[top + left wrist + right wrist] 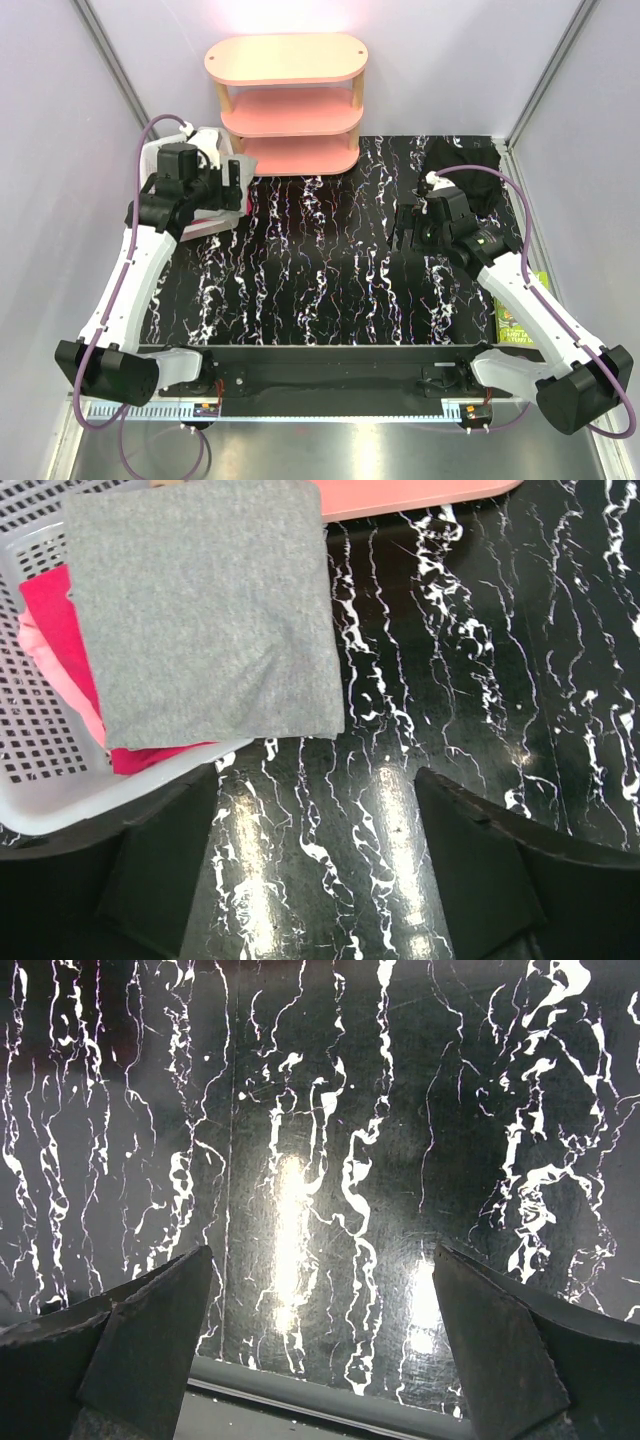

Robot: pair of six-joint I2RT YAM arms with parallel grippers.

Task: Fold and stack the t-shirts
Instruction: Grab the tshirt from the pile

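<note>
I should move my open left gripper outward and down onto the grey t-shirt's right side, since my fingers are still above bare table, short of the t-shirt.
A folded grey t-shirt (200,610) lies on top of magenta-pink cloth (60,630) in a white slotted basket (40,760) at the table's back left. My left gripper (315,880) is open and empty, just in front of the basket over bare table; in the top view it (235,185) sits beside the basket (212,138). A black cloth bundle (462,160) lies at the back right. My right gripper (408,228) is open and empty above the black marbled table (320,1160), its jaws wide apart (320,1350).
A pink three-tier shelf (290,100) stands at the back centre, and its edge shows in the left wrist view (400,495). A green-covered book (520,312) lies on the table, at its front right corner. Grey walls close in both sides.
</note>
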